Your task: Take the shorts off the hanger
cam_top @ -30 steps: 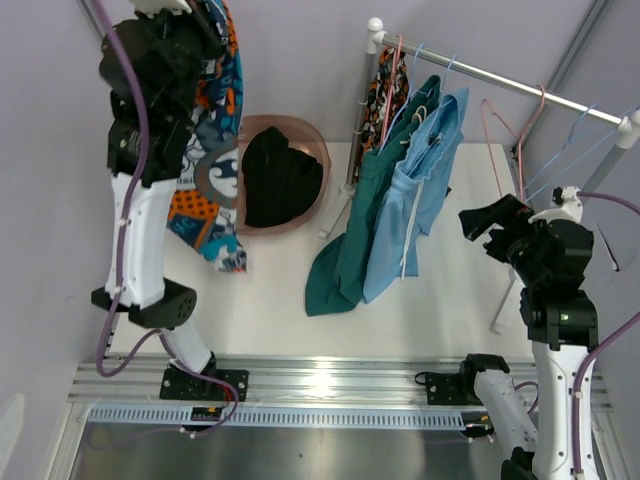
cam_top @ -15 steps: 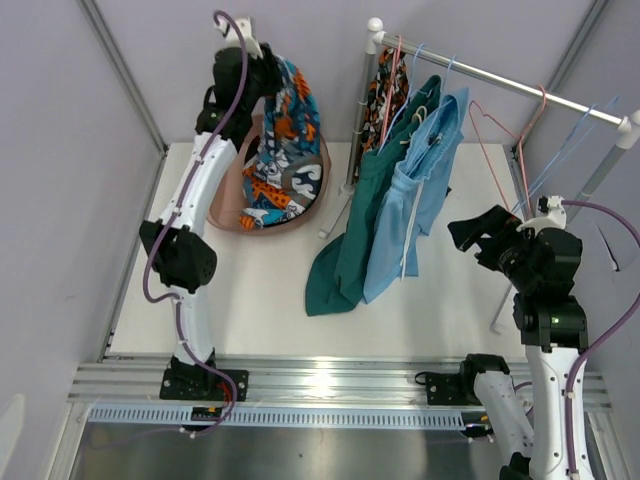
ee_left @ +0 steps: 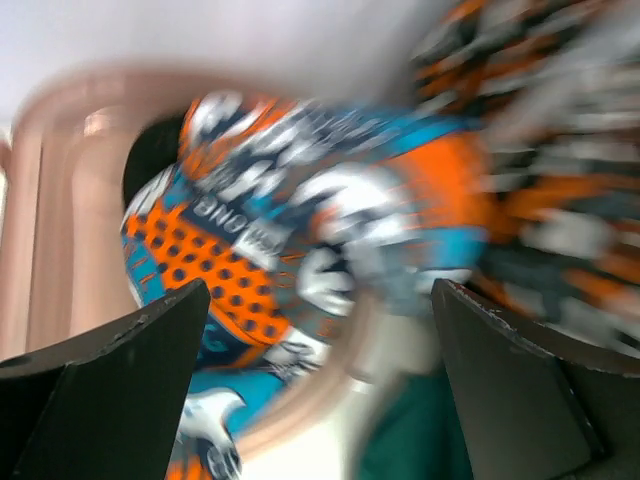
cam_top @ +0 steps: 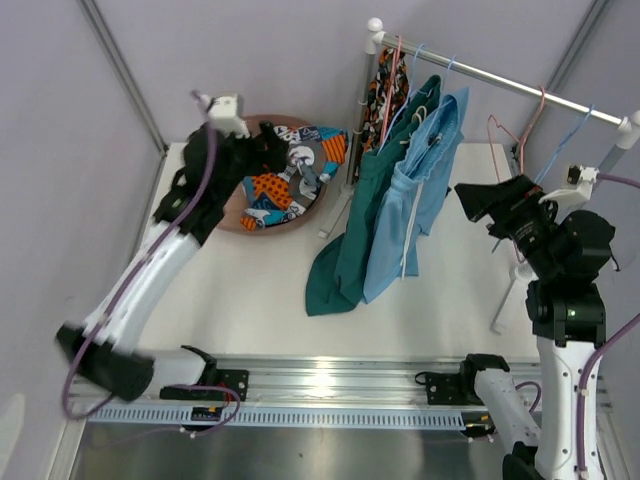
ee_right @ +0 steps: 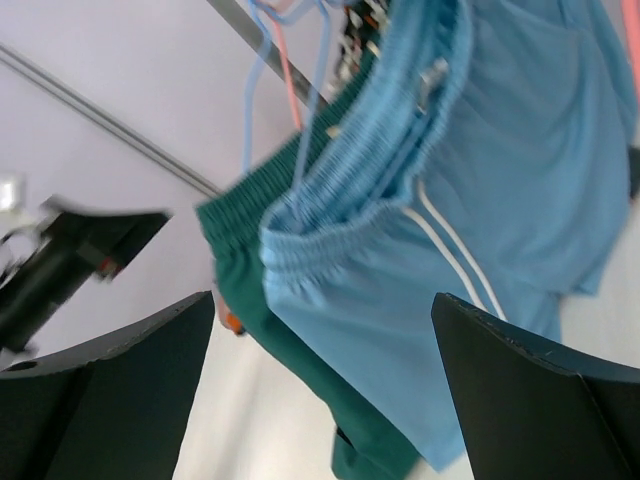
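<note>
My right gripper is going outward and to the left in the top view next, onto the blue hanger's wire, because the wire is bare above the light blue waistband of the shorts.
The orange, blue and grey patterned shorts lie in the pink basket, draped over its right rim. My left gripper hovers at their left edge, open and empty. In the blurred left wrist view the patterned shorts fill the space beyond my left gripper. On the rack hang the light blue shorts, the teal shorts and the orange, black and white patterned shorts. My right gripper is open just right of the light blue shorts, facing their waistband; the teal shorts hang behind.
The rack's bar runs from the back middle to the right, with an empty pink hanger and an empty blue hanger near my right arm. The rack's post stands beside the basket. Black fabric shows under the patterned shorts.
My left gripper opened and let go of the patterned shorts, which dropped into the basket; the left arm swung down and back. My right gripper edged toward the rack.
</note>
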Motion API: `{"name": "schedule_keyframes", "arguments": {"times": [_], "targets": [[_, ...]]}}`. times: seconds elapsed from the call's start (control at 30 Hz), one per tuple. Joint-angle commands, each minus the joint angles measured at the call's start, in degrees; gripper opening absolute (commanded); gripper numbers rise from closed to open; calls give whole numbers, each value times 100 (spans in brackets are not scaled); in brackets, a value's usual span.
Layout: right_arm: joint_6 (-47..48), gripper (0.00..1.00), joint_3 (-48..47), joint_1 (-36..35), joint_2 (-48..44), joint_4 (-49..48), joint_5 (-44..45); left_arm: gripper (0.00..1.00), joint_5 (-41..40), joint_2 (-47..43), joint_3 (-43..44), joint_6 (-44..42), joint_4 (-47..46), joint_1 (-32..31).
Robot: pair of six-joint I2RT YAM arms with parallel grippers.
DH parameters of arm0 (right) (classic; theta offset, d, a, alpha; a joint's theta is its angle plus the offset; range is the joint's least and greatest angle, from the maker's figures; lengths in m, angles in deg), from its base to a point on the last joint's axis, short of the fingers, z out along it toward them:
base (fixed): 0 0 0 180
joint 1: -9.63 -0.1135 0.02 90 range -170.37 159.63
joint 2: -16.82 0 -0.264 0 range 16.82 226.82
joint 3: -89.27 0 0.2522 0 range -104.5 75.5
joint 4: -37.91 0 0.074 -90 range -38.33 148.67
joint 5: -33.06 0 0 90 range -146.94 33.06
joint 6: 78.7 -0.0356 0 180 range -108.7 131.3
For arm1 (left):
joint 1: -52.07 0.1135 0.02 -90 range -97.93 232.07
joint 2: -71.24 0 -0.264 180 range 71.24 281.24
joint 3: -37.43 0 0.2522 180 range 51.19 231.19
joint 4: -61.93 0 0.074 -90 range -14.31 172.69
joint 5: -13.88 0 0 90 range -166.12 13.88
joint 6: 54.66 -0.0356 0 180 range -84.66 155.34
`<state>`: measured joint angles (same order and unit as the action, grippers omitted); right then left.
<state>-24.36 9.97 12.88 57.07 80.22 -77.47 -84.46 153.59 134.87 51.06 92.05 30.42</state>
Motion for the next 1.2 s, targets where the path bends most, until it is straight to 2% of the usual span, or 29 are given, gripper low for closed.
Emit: {"name": "schedule_keyframes", "arguments": {"times": [0.0,0.13,0.23,0.3,0.43,0.63,0.67,0.7,0.77,0.8,0.87,1.03,1.13,1.17], "targets": [[-415,98,-433,-17,474,-807,-249,99,113,-1987,-840,-246,-388,-287],[-477,98,-994,-262,1089,-1071,-153,99,403,-3644,-2160,-272,-152,-331],[-398,97,-1215,-525,1625,-1282,128,99,166,-4522,-2531,-176,480,-331],[-328,96,-1400,-737,2054,-1449,365,99,157,-4797,-2786,-96,973,-331],[-231,79,-1655,-1010,2759,-1704,603,99,17,-5315,-3085,-35,1676,-331],[-117,67,-1980,-1300,3550,-1888,937,99,-80,-5782,-3683,-79,1888,-331],[-99,62,-2050,-1378,3612,-1880,989,99,-80,-5878,-3762,-70,1871,-331],[-82,47,-2068,-1423,3674,-1906,1016,99,-80,-5914,-3762,-70,1871,-331],[-55,39,-2086,-1502,3806,-1924,1086,99,-72,-6002,-3780,-96,1827,-331],[-55,21,-2095,-1528,3841,-1907,1121,99,-63,-6020,-3858,-113,1792,-331],[-64,0,-2086,-1564,3876,-1871,1244,99,-45,-6002,-3877,-122,1792,-331],[-3,0,-2059,-1590,3701,-1661,1420,99,95,-5949,-3877,-183,1757,-331],[138,0,-2121,-1590,3420,-1511,1569,99,665,-5827,-3798,-237,1538,-331],[208,0,-2147,-1581,3332,-1459,1614,99,1111,-5748,-3763,-237,1467,-331]]}}
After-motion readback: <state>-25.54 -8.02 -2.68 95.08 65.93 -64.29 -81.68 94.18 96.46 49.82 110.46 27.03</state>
